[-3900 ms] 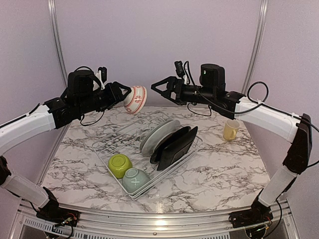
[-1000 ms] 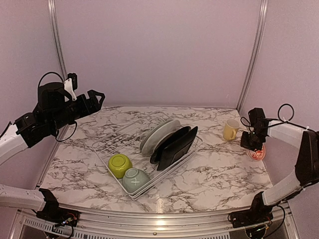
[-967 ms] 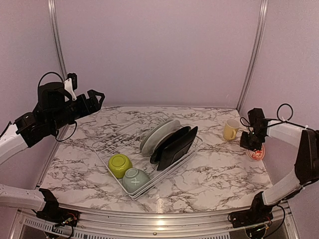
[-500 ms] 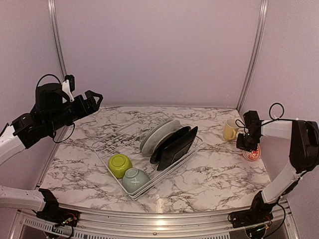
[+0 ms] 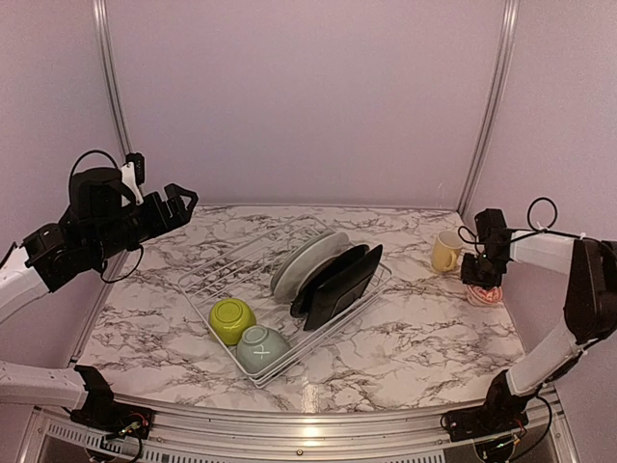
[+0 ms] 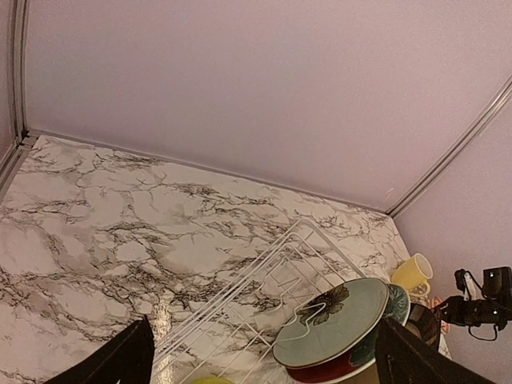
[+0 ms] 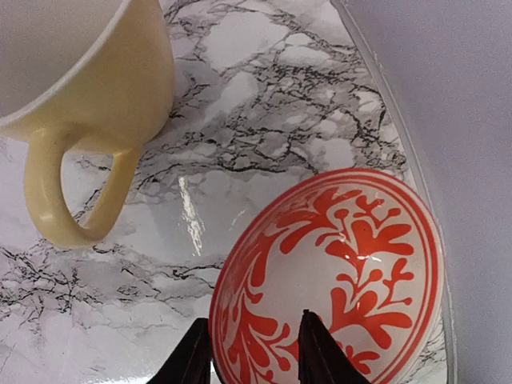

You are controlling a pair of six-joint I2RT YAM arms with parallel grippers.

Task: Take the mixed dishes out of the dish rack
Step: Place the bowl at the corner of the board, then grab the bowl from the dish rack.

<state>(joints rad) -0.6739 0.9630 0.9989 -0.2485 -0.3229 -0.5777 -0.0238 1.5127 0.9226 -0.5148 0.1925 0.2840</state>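
Observation:
The left gripper tips downward and goes down onto the pale grey-green bowl's foot [image 5: 255, 336] next. The bowl's foot lies below the gripper, to its right in the top view.
The dish rack [image 5: 220, 271] lies mid-table, holding a lime-green bowl [image 5: 231, 319], a pale grey-green bowl [image 5: 262, 348], whitish plates [image 5: 307, 258] and black plates [image 5: 339, 281] on edge. A pale yellow mug [image 5: 445, 252] stands on the table at far right. Beside it the small white red-patterned bowl [image 7: 344, 264] rests on the marble. My right gripper [image 7: 252, 352] is open, one finger inside the bowl's rim and one outside. My left gripper [image 5: 179, 200] hangs open and empty above the table's back left. In its view a flowered plate [image 6: 344, 320] leans in the rack [image 6: 264, 276].
The right wall and metal rail [image 7: 400, 128] run close behind the red-patterned bowl. The mug [image 7: 88, 96] stands just left of the right gripper, its handle toward it. Bare marble [image 5: 424, 347] lies between the rack and the table's front right.
The right gripper's jaws have parted from the red-patterned bowl's rim, and the bowl now rests on the table. The left arm has moved left and opened its gripper.

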